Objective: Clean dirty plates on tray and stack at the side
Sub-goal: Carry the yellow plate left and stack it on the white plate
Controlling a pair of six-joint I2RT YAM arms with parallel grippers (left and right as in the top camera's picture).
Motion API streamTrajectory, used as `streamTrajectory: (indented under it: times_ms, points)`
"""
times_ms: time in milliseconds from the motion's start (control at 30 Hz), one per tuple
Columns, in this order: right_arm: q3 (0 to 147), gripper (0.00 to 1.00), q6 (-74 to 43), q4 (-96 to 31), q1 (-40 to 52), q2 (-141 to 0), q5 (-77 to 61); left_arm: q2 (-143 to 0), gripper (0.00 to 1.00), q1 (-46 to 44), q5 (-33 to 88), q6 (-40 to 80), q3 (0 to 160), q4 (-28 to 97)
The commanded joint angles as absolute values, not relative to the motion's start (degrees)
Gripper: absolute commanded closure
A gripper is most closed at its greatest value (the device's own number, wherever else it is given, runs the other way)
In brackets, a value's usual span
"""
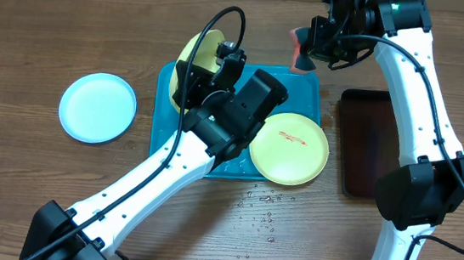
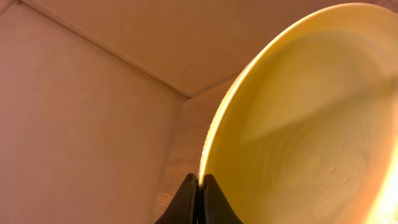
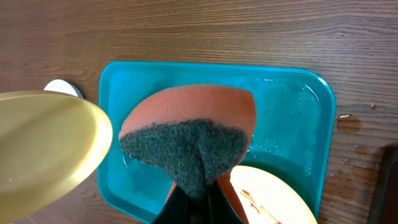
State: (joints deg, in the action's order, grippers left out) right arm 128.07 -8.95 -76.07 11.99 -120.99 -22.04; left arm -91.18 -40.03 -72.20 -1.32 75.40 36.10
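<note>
My left gripper swings off the tray next, turns the pale yellow-green plate flat and lowers it onto the pale blue plate at the side.
My left gripper is shut on the rim of a pale yellow-green plate, holding it tilted up on edge over the back left of the turquoise tray. In the left wrist view its fingertips pinch the plate's edge. My right gripper is shut on an orange sponge with a dark scouring face, above the tray's back right corner. A second yellow-green plate with red smears lies flat on the tray's right end. A pale blue plate rests on the table to the left.
A narrow dark brown tray lies on the table right of the turquoise tray, beside my right arm. Water drops speckle the wood in front of the tray. A cardboard wall runs along the table's back edge.
</note>
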Motion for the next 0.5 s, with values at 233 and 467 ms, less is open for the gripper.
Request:
streamTrajectory:
  times_ms: [233, 467]
  points:
    - [128.3, 0.96, -7.2, -76.8, 12.0, -120.8, -21.9, -89.7, 0.96, -31.0, -24.9, 1.2, 76.8, 40.6]
    - [128.3, 0.96, -7.2, -76.8, 12.0, -120.8, -21.9, -89.6, 0.95, -14.7, -9.6, 12.1, 76.8, 44.3]
